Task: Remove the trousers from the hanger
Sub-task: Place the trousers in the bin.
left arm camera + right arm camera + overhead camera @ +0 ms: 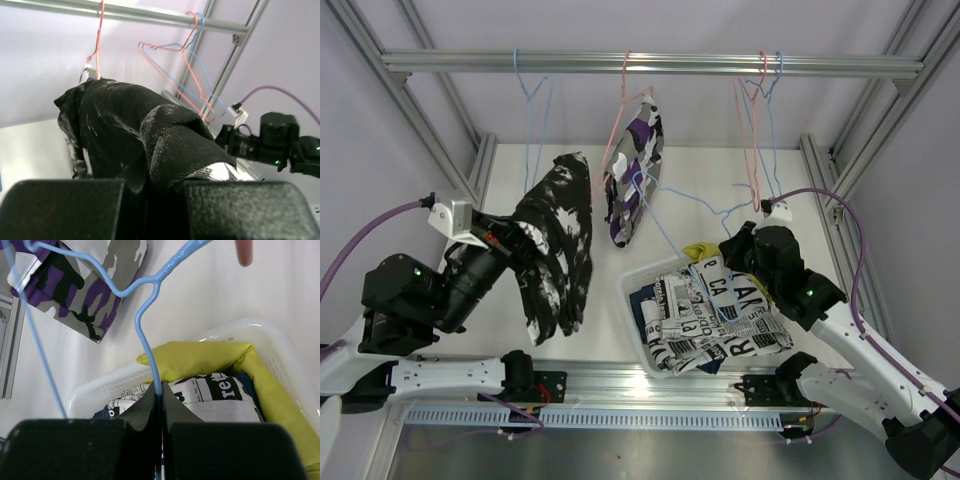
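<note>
I will next swing my left gripper to the right in the top view and down over the grey-white patterned pair (713,311) in the white basket, where other trousers lie.
My left gripper (525,245) (152,185) is shut on the black-and-white splatter trousers (560,250) (115,115), which hang from it in a bunch above the table. The purple-white-black trousers (638,165) (85,285) hang on a pink hanger (620,110) from the rail. My right gripper (732,250) (161,392) is shut on the wire of a blue hanger (720,213) (145,325) above the white basket (632,300) (100,385). In the basket lie the grey-white patterned trousers (720,320) (215,390), the yellow pair (700,250) (200,357) and the navy pair (645,310) (245,380).
A metal rail (650,65) runs across the top. A bare blue hanger (530,110) hangs at its left, and bare pink and blue hangers (755,120) at its right. Slanted frame posts (820,170) stand at both sides of the white table.
</note>
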